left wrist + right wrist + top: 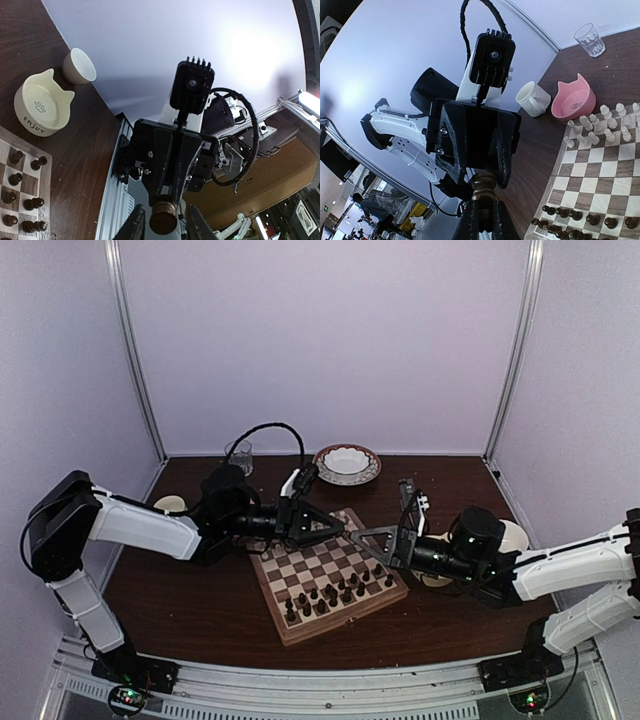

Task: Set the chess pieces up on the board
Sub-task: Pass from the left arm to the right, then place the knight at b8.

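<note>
Next, my right gripper moves down, turning toward the board point(292, 568), and releases its piece on the empty square in the nearest row's gap toward the cream bowl.
My two grippers meet tip to tip above the far edge of the board point(292, 568). My right gripper point(362, 536) point(483, 220) is shut on a dark brown chess piece point(482, 187) and holds it level in the air. My left gripper point(338, 527) point(165, 227) is open, with its fingers point(132, 226) on either side of the same piece point(164, 217) and a gap on both sides. Several dark chess pieces point(340, 592) point(580, 217) point(22, 180) stand in the board's near rows. Pale chessmen point(605, 125) stand in its far rows.
A pink cat-ear bowl point(575, 97), a white cup point(532, 97) and a glass point(241, 455) stand left of and behind the board. A patterned plate point(346, 464) is at the back. A cream cat-ear bowl point(42, 107) and a small white bowl point(79, 66) stand to the right.
</note>
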